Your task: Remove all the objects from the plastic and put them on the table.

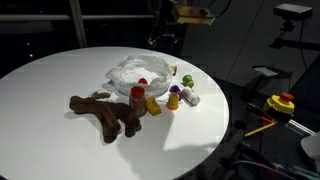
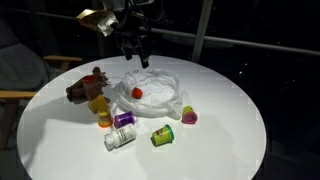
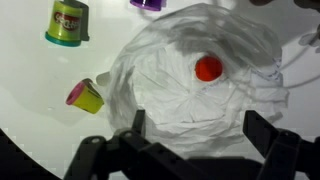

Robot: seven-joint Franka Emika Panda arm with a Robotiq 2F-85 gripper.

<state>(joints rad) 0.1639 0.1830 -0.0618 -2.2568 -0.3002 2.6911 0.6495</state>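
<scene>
The small red piece [image 2: 137, 93] [image 3: 208, 67] still lies on the see-through plastic, so my open gripper comes down onto it next with its fingers astride it.
The wrinkly see-through plastic [image 3: 170, 100] lies spread on the round white table [image 1: 60, 70], and a small red piece [image 3: 208, 67] rests on it. My gripper [image 3: 198, 130] hovers above the plastic's far part, open, with nothing between its fingers. In an exterior view the gripper [image 2: 140, 52] hangs over the far edge of the plastic [image 2: 155, 85]. The brown plush toy [image 1: 105, 112] lies on the table beside the plastic, with the red-capped brown bottle [image 1: 136, 98] and a yellow piece [image 1: 152, 103] next to it. Purple [image 2: 124, 120] and green [image 2: 162, 135] pieces also sit on the table.
A pink-and-yellow piece [image 3: 85, 96] and a green tub [image 3: 68, 22] lie close to the plastic's edge. A white tube [image 2: 118, 140] lies near the table's front. A dark bench with yellow and red tools [image 1: 280, 103] stands beside the table.
</scene>
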